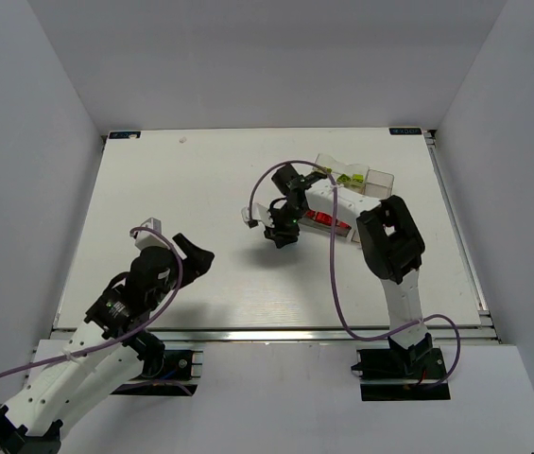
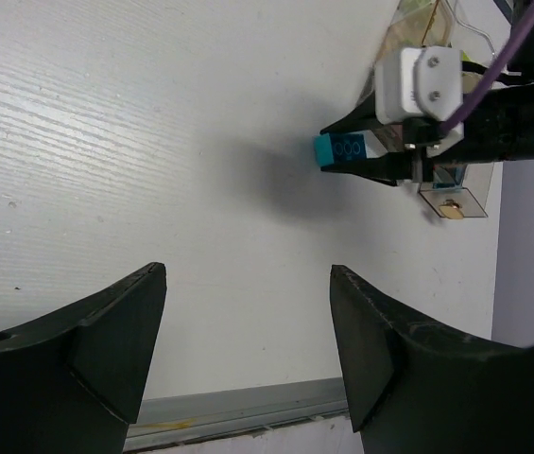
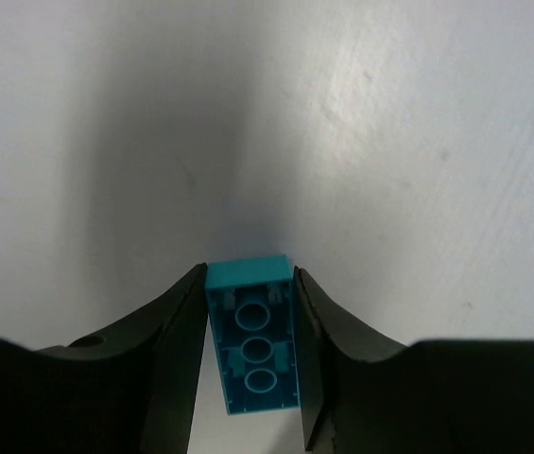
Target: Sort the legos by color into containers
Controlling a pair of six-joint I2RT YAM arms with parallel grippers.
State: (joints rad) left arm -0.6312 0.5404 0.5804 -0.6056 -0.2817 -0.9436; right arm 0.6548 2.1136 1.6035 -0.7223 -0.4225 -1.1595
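Next, my right gripper goes to the right in the top view past the red legos point(image 1: 323, 220), then over the narrow clear container holding a blue lego.
My right gripper point(image 3: 250, 284) is shut on a cyan blue lego point(image 3: 252, 340), held by its long sides with the hollow underside facing the camera, above bare white table. In the top view this gripper point(image 1: 279, 235) hangs just left of the clear containers point(image 1: 380, 176). One container holds lime legos point(image 1: 347, 178) and another holds red legos point(image 1: 323, 220). The left wrist view also shows the cyan lego point(image 2: 342, 149) in the right gripper point(image 2: 328, 151). My left gripper point(image 2: 248, 270) is open and empty, well above the table at the near left point(image 1: 196, 253).
The white table point(image 1: 181, 199) has a metal rail along its near edge point(image 2: 238, 407). White walls stand on the left, right and back. The right arm's purple cable point(image 1: 335, 274) loops over the table beside the containers.
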